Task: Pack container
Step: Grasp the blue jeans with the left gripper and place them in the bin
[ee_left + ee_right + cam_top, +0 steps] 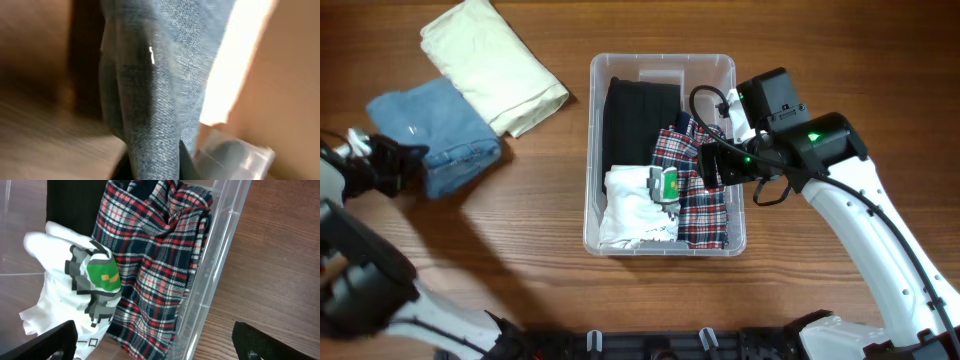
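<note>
My left gripper will next carry the jeans [445, 130] up and to the right in the overhead view, over the black garment [640, 115], and let them go, because they are outside the container.
The clear container [591, 150] stands mid-table and holds a black garment [640, 115], a white T-shirt with a green print [628, 208] and a plaid shirt [705, 205]. My right gripper [716, 165] hovers over the container's right side, open and empty. In the right wrist view [155, 342] its fingers straddle the plaid shirt [160, 255] and the container wall [220, 255]. My left gripper [405, 165] is at the left edge of the folded blue jeans [445, 130]. In the left wrist view a denim fold [150, 75] runs between the fingers [152, 167].
A folded cream cloth [495, 65] lies at the back left, touching the jeans. Bare wooden table lies to the right of the container and along the front. A clear plastic corner [235, 155] shows in the blurred left wrist view.
</note>
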